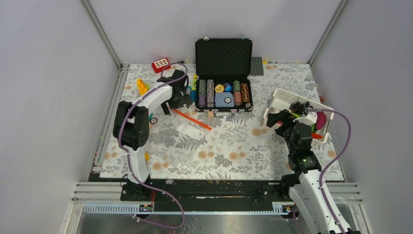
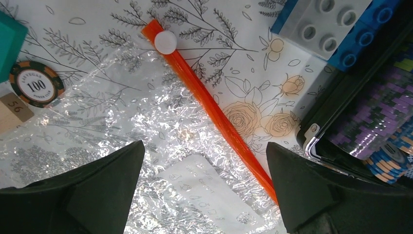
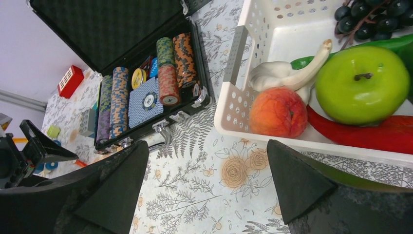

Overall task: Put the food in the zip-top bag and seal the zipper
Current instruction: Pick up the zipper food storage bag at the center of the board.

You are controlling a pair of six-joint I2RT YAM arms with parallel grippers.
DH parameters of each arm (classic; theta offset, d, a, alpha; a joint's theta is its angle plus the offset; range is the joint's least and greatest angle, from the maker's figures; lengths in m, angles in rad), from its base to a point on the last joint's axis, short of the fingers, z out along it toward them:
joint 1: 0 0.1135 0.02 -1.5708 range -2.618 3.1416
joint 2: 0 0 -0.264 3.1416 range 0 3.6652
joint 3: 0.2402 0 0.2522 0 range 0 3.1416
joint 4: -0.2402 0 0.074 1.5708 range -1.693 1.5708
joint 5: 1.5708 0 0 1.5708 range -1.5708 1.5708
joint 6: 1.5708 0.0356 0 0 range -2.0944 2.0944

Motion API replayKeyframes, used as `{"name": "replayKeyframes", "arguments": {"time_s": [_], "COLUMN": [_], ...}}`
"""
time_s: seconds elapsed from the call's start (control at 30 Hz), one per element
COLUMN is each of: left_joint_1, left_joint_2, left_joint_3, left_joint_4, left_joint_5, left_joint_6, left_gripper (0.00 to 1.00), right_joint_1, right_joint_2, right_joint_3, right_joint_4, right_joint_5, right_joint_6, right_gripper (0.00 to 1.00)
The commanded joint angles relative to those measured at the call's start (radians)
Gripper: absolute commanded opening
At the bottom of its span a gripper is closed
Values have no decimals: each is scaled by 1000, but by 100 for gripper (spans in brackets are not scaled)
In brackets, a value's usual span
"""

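My left gripper lowers its open fingers around the orange-red zipper (image 1: 192, 120) next, clear of the white slider, and closes.
The clear zip-top bag (image 1: 187, 127) lies flat on the floral cloth left of centre, its orange-red zipper (image 1: 192, 120) along the far edge. In the left wrist view the bag (image 2: 146, 136) and zipper (image 2: 209, 105) lie under my open left gripper (image 2: 204, 161), with a white slider (image 2: 165, 42) at the strip's end. My left gripper (image 1: 178, 100) hovers over the bag's far left corner. The food sits in a white basket (image 3: 234, 105): a green apple (image 3: 363, 83), a peach (image 3: 277, 111), a red chili (image 3: 370, 134), a white piece (image 3: 287, 73), dark grapes (image 3: 375, 19). My right gripper (image 3: 204, 165) is open and empty beside the basket (image 1: 287, 100).
An open black case of poker chips (image 1: 224, 92) stands at the back centre. Toy blocks (image 2: 336, 24) lie next to the case's left side. A loose chip (image 2: 36, 87) lies left of the bag. A red toy (image 1: 160, 64) and yellow pieces (image 1: 141, 87) sit at the back left.
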Motion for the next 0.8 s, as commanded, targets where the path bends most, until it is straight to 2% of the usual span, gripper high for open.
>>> {"name": "replayKeyframes", "arguments": {"time_s": [0.0, 0.47, 0.6, 0.77], "left_joint_1": [-16, -28, -29, -33], "left_joint_2": [68, 157, 155, 162], "left_joint_3": [82, 119, 106, 100], "left_joint_4": [-110, -145, -145, -144], "left_joint_5": [-58, -77, -75, -76], "left_joint_6": [-40, -77, -79, -85], "left_gripper": [99, 97, 87, 63], "right_joint_1": [-3, -2, -3, -3], "right_joint_2": [-38, -36, -26, -19], "right_joint_3": [-4, -17, -16, -17], "right_joint_4": [-20, -14, -13, -11], "right_joint_5": [73, 100, 101, 100], "right_joint_6": [1, 11, 14, 19], "right_gripper": [100, 100, 100, 100]}}
